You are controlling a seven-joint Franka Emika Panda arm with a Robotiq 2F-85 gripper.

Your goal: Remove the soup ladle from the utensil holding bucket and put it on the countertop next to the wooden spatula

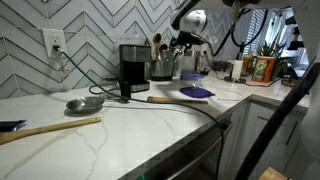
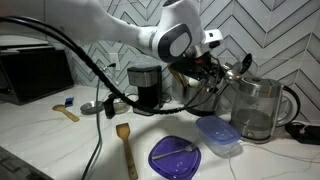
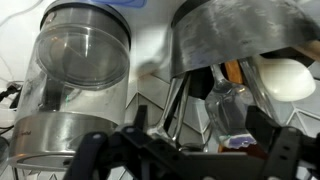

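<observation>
The thin silver handle (image 3: 178, 109) is away from my base and slightly toward the glass kettle, so my gripper needs to move that way and onto it.
The steel utensil bucket (image 1: 161, 68) stands at the back of the counter beside a black coffee maker (image 1: 132, 68); it also shows in the exterior view (image 2: 200, 95) and the wrist view (image 3: 240, 35). Several utensils stick out of it. My gripper (image 2: 205, 68) hovers right at the bucket's mouth. In the wrist view my gripper (image 3: 185, 150) is open, with thin metal handles (image 3: 176, 100) between its fingers, not clamped. I cannot tell which handle is the ladle's. A wooden spatula (image 2: 125, 145) lies on the countertop in front and also shows in the exterior view (image 1: 165, 99).
A glass kettle (image 2: 255, 110) stands close beside the bucket. A purple plate (image 2: 175, 157) and a blue container (image 2: 217, 135) lie in front. A round metal utensil (image 1: 85, 103) and a long wooden utensil (image 1: 50, 128) lie further along. Black cables cross the counter.
</observation>
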